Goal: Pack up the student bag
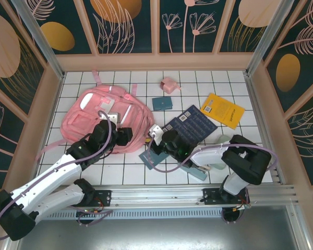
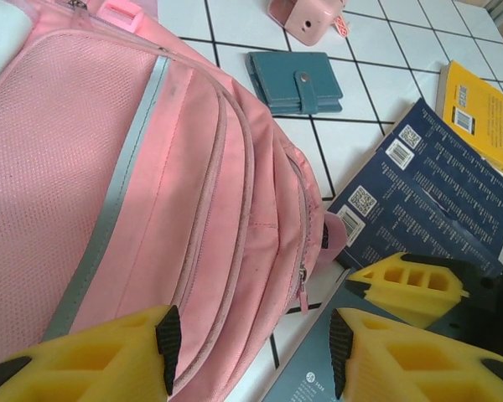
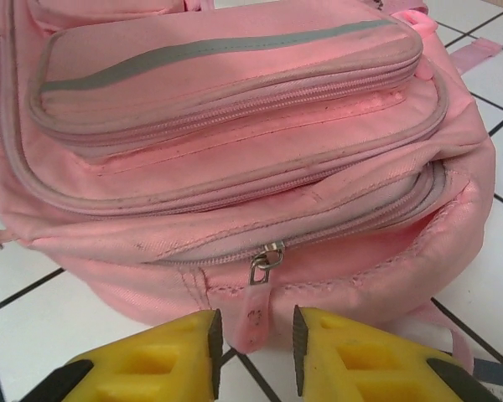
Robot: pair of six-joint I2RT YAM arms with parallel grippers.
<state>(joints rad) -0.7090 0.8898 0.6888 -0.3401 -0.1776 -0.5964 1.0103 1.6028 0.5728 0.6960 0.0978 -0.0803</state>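
The metal zipper pull [image 3: 259,275] hangs ahead of my right gripper, in line with its gap. My right gripper should next move its open fingers forward toward the bag [image 3: 235,126] and close.
The student bag [image 1: 101,117] is a large pink backpack with grey reflective stripes, lying flat at the left of the tiled table. My left gripper [image 2: 253,352] is open over the bag's [image 2: 151,184] right edge, its fingers clear of the fabric. At the bag's near right corner my right gripper [image 3: 255,352] is open. The pink zipper pull tab [image 3: 256,310] hangs between its pads, with a gap on the right side. The zipper slider [image 3: 268,254] sits on the main zip line of the bag [image 3: 235,126]. In the top view the grippers [image 1: 121,136] [image 1: 159,139] are apart, with only the right one at that corner.
A dark blue book [image 1: 193,125] lies just right of the bag, a yellow book [image 1: 223,110] beyond it. A teal wallet [image 1: 162,103] and a small, boxy pink object [image 1: 170,85] lie further back. A teal notebook [image 1: 151,158] lies under the right arm. Low walls ring the table.
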